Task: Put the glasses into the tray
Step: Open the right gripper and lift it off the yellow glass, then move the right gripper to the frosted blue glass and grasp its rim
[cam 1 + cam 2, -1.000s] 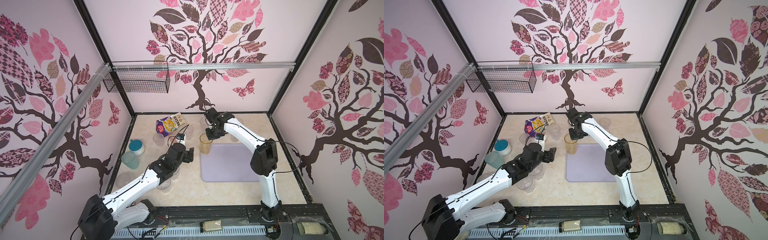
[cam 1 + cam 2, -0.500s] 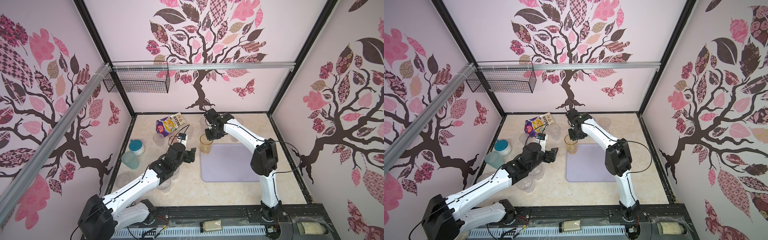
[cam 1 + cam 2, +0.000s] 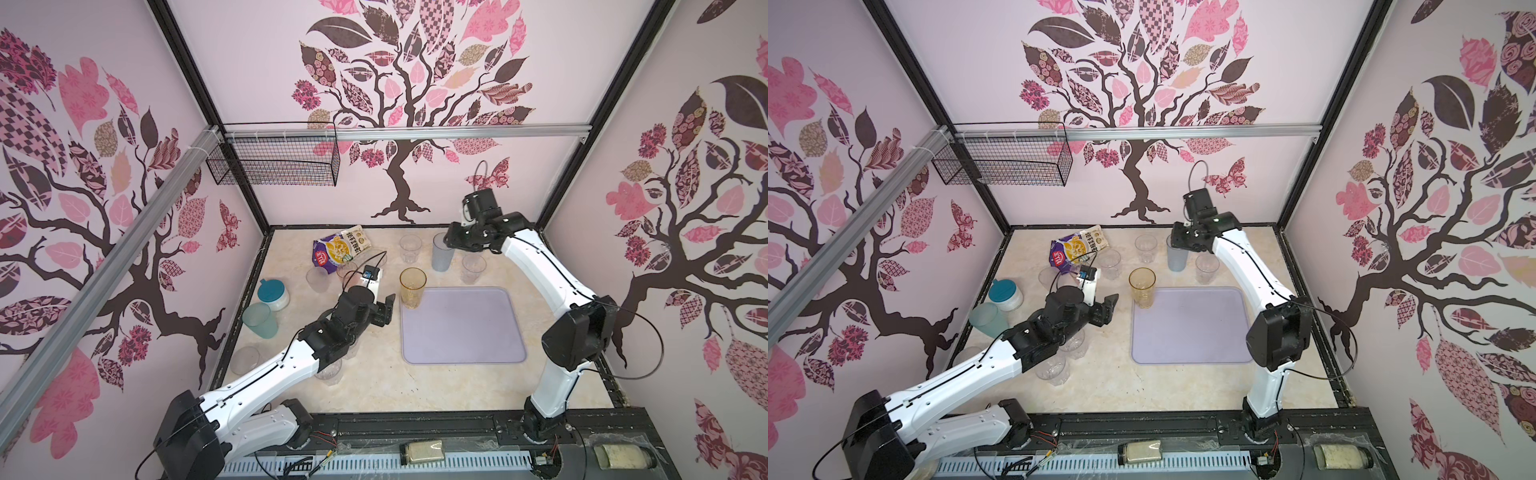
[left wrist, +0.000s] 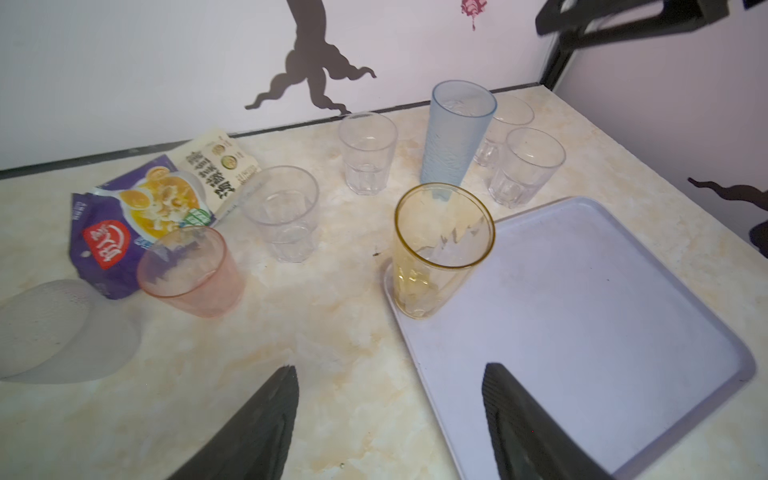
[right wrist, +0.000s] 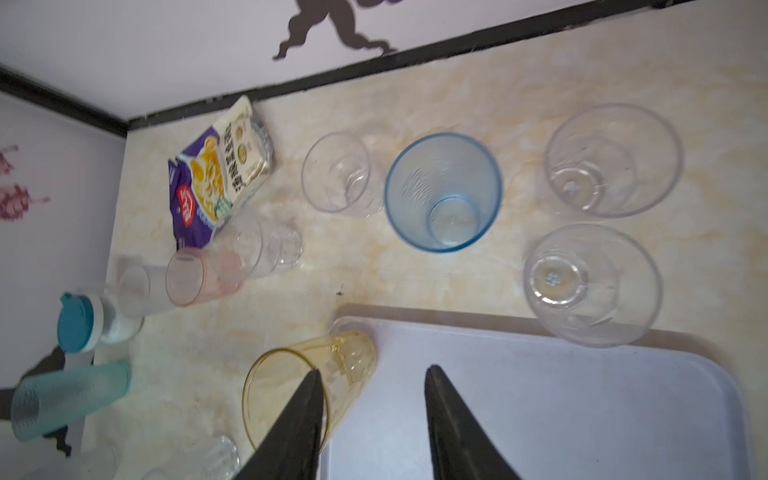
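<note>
The tall blue glass stands upright below and outward. Next, my right gripper lowers its open fingers outward onto the blue glass's rim [image 5: 497, 209] beside the paired clear glasses.
The lavender tray [image 3: 461, 328] lies at centre right. A tall amber glass [image 3: 412, 287] stands upright at its far left corner, free of both grippers. My right gripper [image 3: 449, 242] hangs high over the tall blue glass [image 3: 441, 253]; in the right wrist view its jaws [image 5: 372, 374] are open and empty. My left gripper [image 3: 386, 309] is open and empty, just left of the tray and short of the amber glass [image 4: 440, 249]. Several clear glasses [image 3: 410, 248] stand around. A pink glass [image 4: 191, 270] and a teal glass [image 3: 259, 320] are to the left.
A snack bag [image 3: 340, 249] lies at the back left. A white jar with a teal lid [image 3: 273, 294] stands by the left wall. More clear glasses [image 3: 328, 372] sit under my left arm. A wire basket [image 3: 274, 160] hangs on the back wall.
My right gripper has opened, let go of the amber glass at the tray's corner, and pulled up and back over the blue glass. The left gripper has narrowed slightly.
</note>
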`<state>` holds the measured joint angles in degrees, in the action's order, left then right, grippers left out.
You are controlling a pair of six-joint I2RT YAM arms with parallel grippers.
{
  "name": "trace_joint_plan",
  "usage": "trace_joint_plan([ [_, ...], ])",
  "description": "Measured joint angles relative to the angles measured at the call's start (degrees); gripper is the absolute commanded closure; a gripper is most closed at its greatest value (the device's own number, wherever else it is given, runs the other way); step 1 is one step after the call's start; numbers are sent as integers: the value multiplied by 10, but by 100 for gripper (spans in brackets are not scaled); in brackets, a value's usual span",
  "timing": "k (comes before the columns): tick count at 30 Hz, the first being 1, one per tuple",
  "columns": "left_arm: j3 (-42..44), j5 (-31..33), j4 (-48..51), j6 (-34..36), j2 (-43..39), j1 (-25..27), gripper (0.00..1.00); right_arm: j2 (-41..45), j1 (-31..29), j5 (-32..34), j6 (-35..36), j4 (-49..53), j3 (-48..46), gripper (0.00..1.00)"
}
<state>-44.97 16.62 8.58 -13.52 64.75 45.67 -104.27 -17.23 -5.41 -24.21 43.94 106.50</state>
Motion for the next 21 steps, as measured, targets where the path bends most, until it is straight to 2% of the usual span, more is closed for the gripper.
trace_joint_plan([
  [4, -1, -13, -4, -1, 52, 27, 26, -33, 57, 3, -17, -17, 21, 54],
  [11, -6, -22, -3, -3, 108, 30, 21, -132, 64, -2, -26, -16, 95, 53],
  [21, -10, -120, 9, -48, 125, -42, 21, -196, 59, -13, -24, -9, 125, 61],
])
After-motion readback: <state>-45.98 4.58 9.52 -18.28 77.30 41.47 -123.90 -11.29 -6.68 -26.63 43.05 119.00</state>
